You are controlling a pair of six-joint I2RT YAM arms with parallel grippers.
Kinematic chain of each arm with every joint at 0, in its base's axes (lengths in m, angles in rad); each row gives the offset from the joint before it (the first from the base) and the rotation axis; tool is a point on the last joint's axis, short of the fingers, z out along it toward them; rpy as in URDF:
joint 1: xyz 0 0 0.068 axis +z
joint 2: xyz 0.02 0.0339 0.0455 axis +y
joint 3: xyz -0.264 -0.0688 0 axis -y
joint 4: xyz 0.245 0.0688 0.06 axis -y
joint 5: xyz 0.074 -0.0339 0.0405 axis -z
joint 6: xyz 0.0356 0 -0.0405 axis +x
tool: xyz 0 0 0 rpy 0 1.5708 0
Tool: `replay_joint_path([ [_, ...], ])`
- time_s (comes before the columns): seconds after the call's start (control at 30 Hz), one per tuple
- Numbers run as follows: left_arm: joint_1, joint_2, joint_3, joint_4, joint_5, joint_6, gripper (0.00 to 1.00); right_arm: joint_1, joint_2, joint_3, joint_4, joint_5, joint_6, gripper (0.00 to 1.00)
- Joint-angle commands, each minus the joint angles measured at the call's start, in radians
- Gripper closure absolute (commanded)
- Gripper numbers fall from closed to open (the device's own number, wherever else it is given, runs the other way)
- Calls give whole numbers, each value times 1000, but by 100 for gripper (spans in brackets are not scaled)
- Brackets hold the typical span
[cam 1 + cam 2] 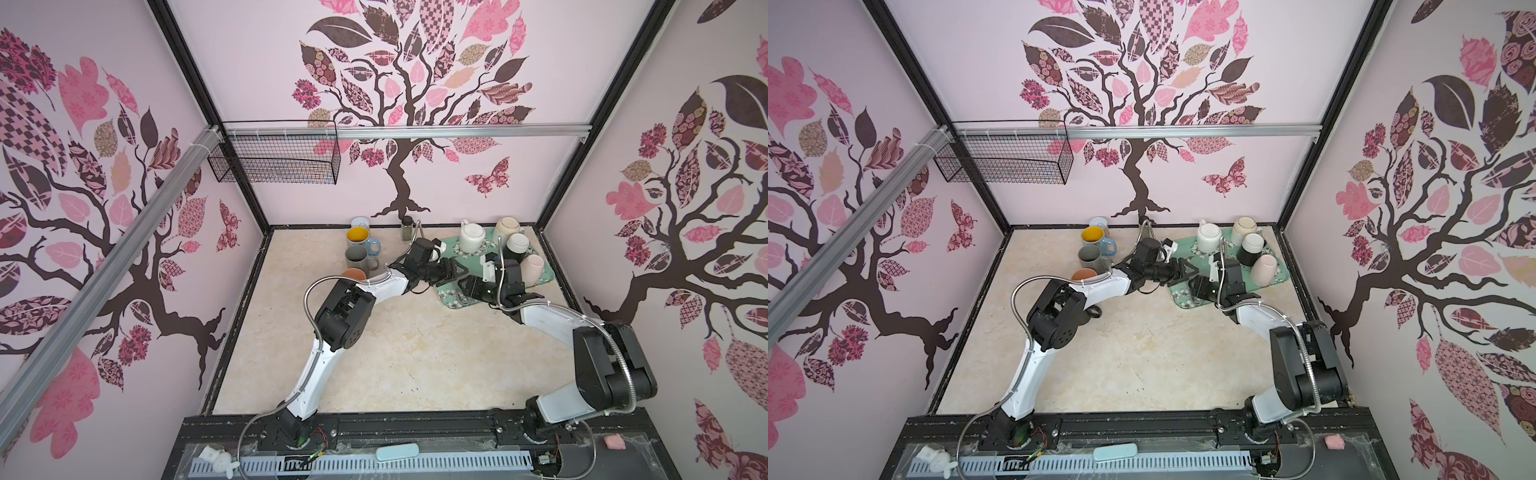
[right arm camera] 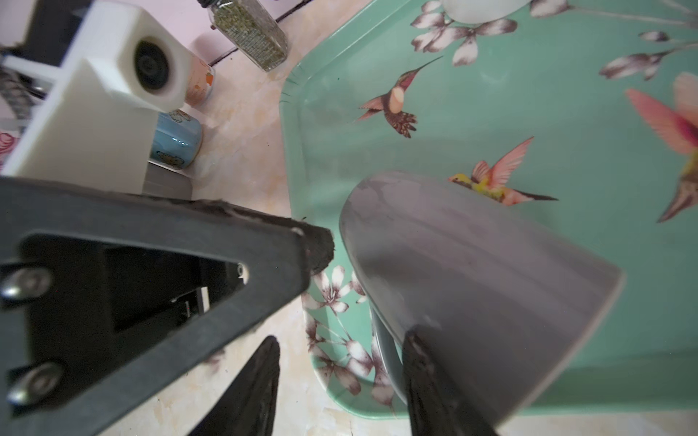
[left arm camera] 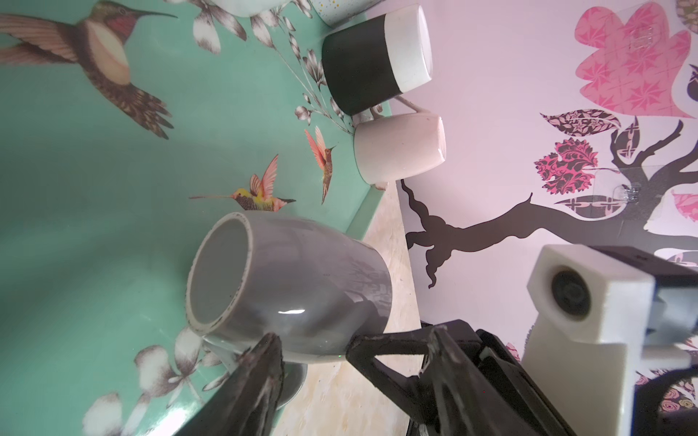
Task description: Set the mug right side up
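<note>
My right gripper should next tilt down, move onto the grey mug's handle and then close, because the handle lies between and just below its open fingers.
The grey mug lies on its side on the near corner of the green hummingbird tray. My left gripper is open beside it, one finger by the rim and handle and the other by the base edge. From the right wrist the mug shows base first. My right gripper is open above the mug's handle. In both top views the two grippers meet over the tray corner and hide the mug.
A black-and-white mug and a pale pink mug stand upside down on the tray, a white teapot behind them. Upright mugs cluster at the back left beside a spice jar. A wire basket hangs on the back wall.
</note>
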Motion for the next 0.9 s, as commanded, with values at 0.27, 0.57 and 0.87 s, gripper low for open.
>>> replay_joint_path([
  [0.27, 68, -144, -124, -86, -47, 68, 36, 190, 100, 323, -494, 315, -250, 53],
  [0.57, 128, -230, -242, -135, -66, 120, 36, 256, 275, 474, -638, 410, -236, 58],
  [0.87, 138, -256, -292, -135, -61, 141, 36, 258, 406, 533, -680, 482, -223, 57],
])
